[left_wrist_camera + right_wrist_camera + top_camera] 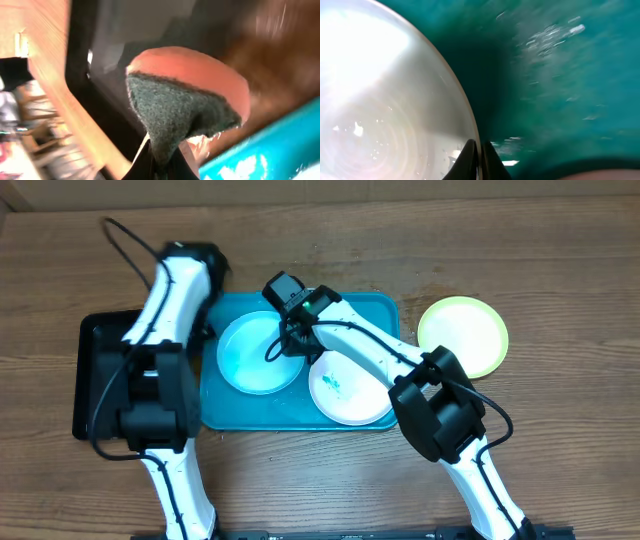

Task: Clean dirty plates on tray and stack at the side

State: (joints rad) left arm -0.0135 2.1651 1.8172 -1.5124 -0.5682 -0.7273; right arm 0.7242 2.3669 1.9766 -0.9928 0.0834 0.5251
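I will next raise my right gripper, move it to the right in the overhead view and lower its plate onto the yellow-green plate (463,335), which already lies beside the tray.
The turquoise tray (385,310) holds the pale mint-blue plate (255,358) at its left and the white plate (345,392), with small teal smears, at its right. The yellow-green plate (463,335) lies on the table to the right of the tray. My right gripper (293,345) is shut on the right rim of the mint-blue plate (380,100), one finger on each side of the rim (479,160). My left gripper (205,265) is shut on an orange sponge with a dark green scouring side (185,107), held up by the tray's left edge.
A black rectangular tray (95,370) lies left of the turquoise tray, partly under my left arm. The wooden table (560,440) runs around both trays. The turquoise tray's floor (560,75) shows wet streaks.
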